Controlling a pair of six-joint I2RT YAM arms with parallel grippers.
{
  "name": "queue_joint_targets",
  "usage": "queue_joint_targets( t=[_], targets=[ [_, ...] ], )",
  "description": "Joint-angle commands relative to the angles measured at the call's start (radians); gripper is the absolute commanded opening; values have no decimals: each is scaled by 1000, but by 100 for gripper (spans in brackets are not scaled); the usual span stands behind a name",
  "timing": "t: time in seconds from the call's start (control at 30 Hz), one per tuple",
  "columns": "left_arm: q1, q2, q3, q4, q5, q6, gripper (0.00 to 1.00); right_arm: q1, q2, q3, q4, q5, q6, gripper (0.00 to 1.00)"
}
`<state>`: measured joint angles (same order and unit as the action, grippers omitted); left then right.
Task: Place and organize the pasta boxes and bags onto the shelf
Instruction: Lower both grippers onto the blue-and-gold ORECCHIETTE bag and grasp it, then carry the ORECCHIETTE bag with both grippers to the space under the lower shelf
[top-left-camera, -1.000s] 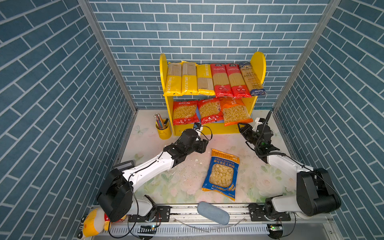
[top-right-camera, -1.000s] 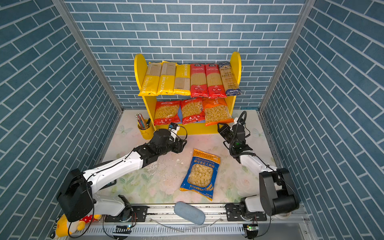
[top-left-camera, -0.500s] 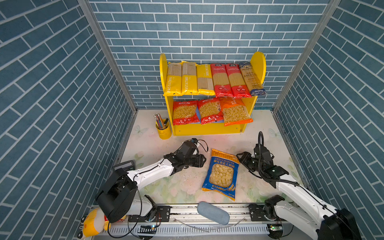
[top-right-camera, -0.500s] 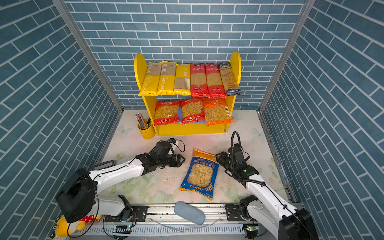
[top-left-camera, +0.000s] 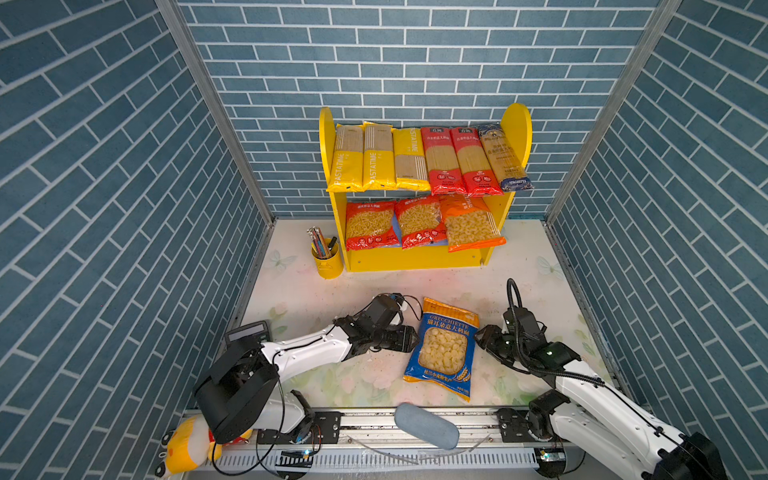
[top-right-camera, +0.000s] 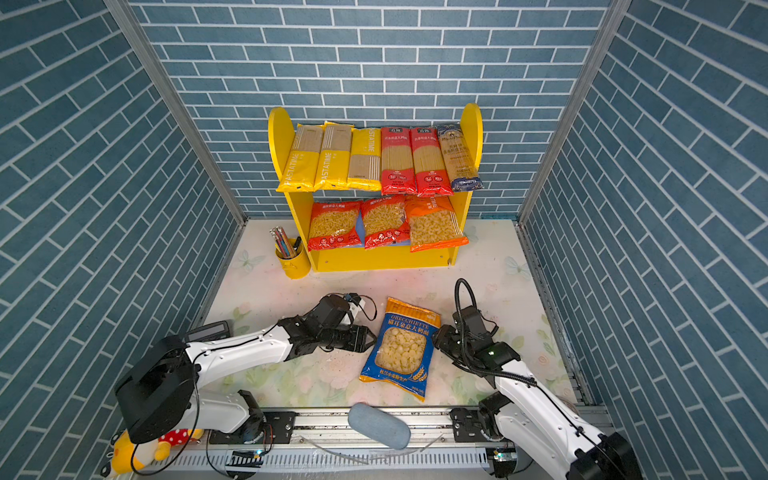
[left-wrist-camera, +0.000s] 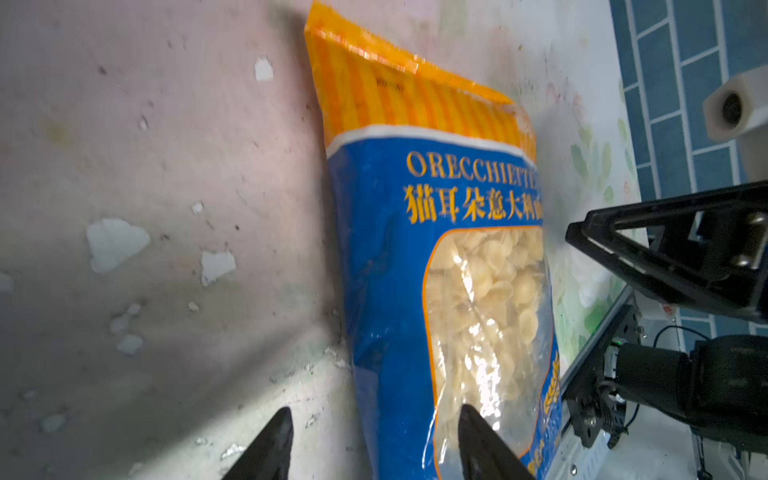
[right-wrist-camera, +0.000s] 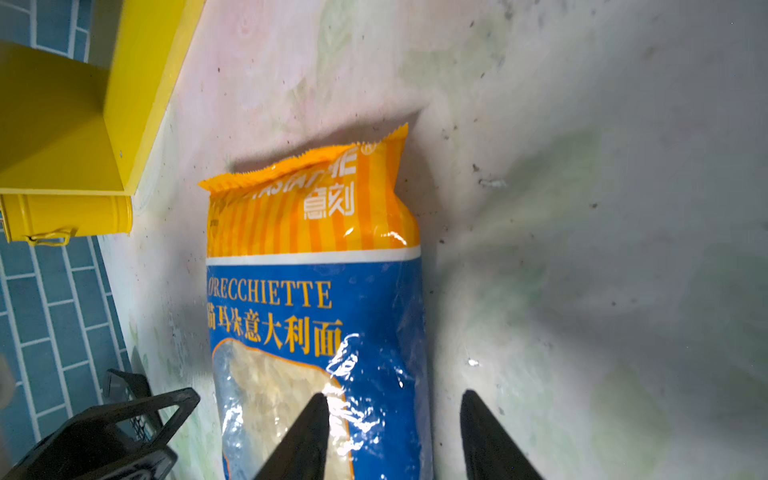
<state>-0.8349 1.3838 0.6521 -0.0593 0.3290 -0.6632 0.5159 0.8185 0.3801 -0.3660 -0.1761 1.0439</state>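
I will next move my left gripper down onto the bag's long blue side edge (left-wrist-camera: 377, 436) just below its open fingers, because the fingers are already on both sides of that edge.
A blue and orange orecchiette bag (top-left-camera: 442, 347) (top-right-camera: 401, 349) lies flat on the table in front of the shelf (top-left-camera: 517, 129) (top-right-camera: 279, 133). My left gripper (top-left-camera: 413, 338) (left-wrist-camera: 374, 415) is open at the bag's left edge, one finger over the bag (left-wrist-camera: 436, 249) and one over the table. At the bag's right edge my right gripper (top-left-camera: 478, 334) (right-wrist-camera: 395, 397) is open, straddling the bag (right-wrist-camera: 311, 299) the same way. Several long yellow, red and dark-blue packs lie on the shelf's upper board. Two red bags and an orange bag lean on the lower board.
A yellow pencil cup (top-left-camera: 327, 259) stands left of the shelf. A dark flat device (top-left-camera: 247, 332) lies at the table's left edge. A grey oblong object (top-left-camera: 426, 419) rests on the front rail, a plush toy (top-left-camera: 187, 444) beside the left base. Brick walls enclose three sides.
Both arms have drawn back from the shelf and come down on either side of the blue bag. The bag has not moved.
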Motion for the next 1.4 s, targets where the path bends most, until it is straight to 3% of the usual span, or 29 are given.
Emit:
queue_joint_targets(
  t=[0.0, 0.6, 0.77, 0.9, 1.13, 1.2, 1.37],
  targets=[
    [-19, -2, -29, 23, 54, -29, 64, 15, -20, -23, -51, -31, 23, 53],
    [-77, 71, -103, 222, 127, -121, 62, 55, 79, -62, 93, -75, 26, 52],
    [-76, 127, -111, 281, 146, -126, 57, 61, 121, -85, 182, -84, 21, 46],
    [-76, 136, -106, 301, 153, -133, 48, 66, 133, -90, 251, -96, 4, 33],
    [-68, 100, -102, 275, 98, -90, 16, 68, 116, -93, 367, -51, -3, 5],
    [-57, 98, -96, 275, 89, -82, 11, 67, 126, -95, 422, -34, -3, 0],
    [-15, 82, -55, 254, 69, -47, 2, 67, 187, -69, 588, 6, -31, 0]
  ],
)
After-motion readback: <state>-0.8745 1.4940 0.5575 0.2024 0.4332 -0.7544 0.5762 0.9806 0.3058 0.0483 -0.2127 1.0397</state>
